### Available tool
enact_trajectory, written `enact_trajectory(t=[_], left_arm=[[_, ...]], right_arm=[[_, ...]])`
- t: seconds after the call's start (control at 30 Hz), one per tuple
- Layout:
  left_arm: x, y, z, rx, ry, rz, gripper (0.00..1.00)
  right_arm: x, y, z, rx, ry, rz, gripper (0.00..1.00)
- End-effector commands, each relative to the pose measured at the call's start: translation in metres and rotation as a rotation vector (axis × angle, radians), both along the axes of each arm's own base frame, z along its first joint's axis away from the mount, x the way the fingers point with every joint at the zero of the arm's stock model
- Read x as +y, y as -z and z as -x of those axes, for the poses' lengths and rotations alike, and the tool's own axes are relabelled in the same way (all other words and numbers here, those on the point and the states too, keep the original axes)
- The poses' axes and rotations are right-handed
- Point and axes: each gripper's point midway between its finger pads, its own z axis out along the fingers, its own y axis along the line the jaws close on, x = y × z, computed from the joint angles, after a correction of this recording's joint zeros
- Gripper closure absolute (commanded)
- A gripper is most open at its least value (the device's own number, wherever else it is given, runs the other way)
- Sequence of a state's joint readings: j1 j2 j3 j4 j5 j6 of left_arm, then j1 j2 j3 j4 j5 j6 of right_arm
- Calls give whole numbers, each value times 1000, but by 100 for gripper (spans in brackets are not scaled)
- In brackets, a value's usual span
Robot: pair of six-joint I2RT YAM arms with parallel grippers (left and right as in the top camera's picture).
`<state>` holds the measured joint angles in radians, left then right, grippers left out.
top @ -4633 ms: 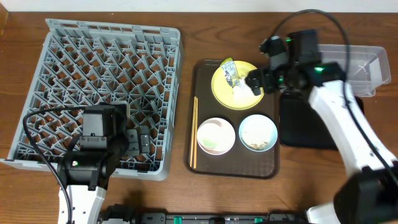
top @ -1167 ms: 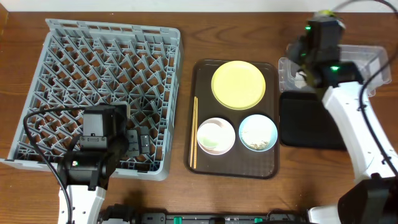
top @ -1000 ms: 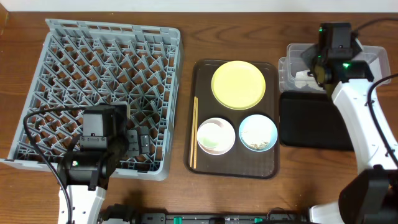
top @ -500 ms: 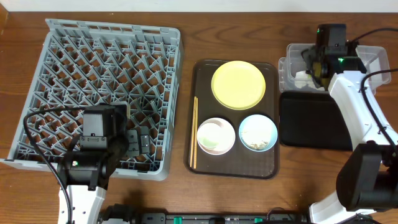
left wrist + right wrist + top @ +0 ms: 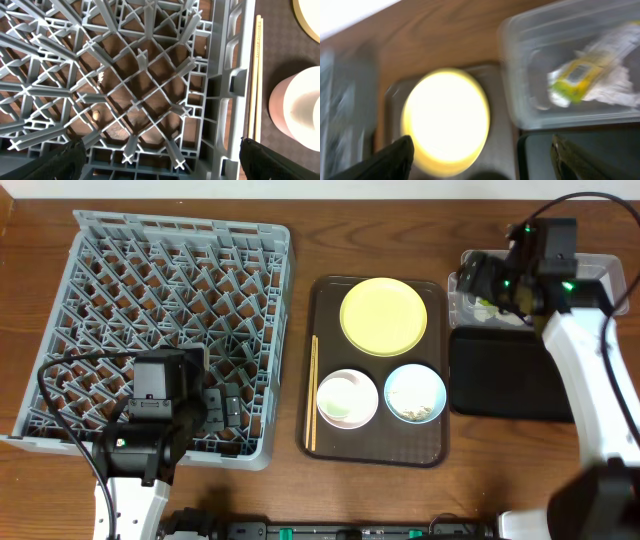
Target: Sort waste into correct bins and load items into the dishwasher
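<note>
The right gripper moves back from the clear tub and down onto the blue bowl's rim [image 5: 388, 393] next, since the blue bowl holds whitish crumbs.
The green-yellow wrapper with white paper [image 5: 585, 75] lies inside the clear tub [image 5: 592, 282], also seen in the right wrist view [image 5: 520, 100]. My right gripper [image 5: 478, 280] is open and empty, above the tub's left end, near the bare yellow plate [image 5: 384, 315]; it also shows in the right wrist view [image 5: 482, 150]. The pink bowl [image 5: 347, 399] holds something white. The blue bowl [image 5: 415, 393] holds whitish crumbs. Chopsticks [image 5: 312, 392] lie on the tray's left side. My left gripper [image 5: 160, 155] is open over the grey rack [image 5: 160, 300], at its front right corner.
The plate, bowls and chopsticks sit on a brown serving tray [image 5: 330, 445] between the rack and the bins. The black tray [image 5: 500, 375] lies just in front of the clear tub. The right wrist view is blurred.
The wrapper and paper went from the yellow plate into the clear tub. My right gripper let go of them and has swung left off the tub. The left arm has not moved.
</note>
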<state>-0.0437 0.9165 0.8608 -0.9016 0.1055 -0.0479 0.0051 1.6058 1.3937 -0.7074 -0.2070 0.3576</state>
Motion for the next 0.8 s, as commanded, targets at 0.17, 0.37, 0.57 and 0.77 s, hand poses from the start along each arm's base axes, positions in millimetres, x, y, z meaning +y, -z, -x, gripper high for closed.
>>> enact_trajectory(t=[0.17,0.37,0.57,0.77], left_arm=[[0,-9,-3,-23,8,1,2],[-1,-8,-3,-22,8,2,2],[-1,-8,-3,-22,8,2,2],[-1,-8,-3,-22,8,2,2]], right_arm=[[84,15,130,183,-791,125,12],[102,56,164,279,-906,143,23],[116,117,188,321,-940,198,34],[126,143,191,283,-941,244,43]])
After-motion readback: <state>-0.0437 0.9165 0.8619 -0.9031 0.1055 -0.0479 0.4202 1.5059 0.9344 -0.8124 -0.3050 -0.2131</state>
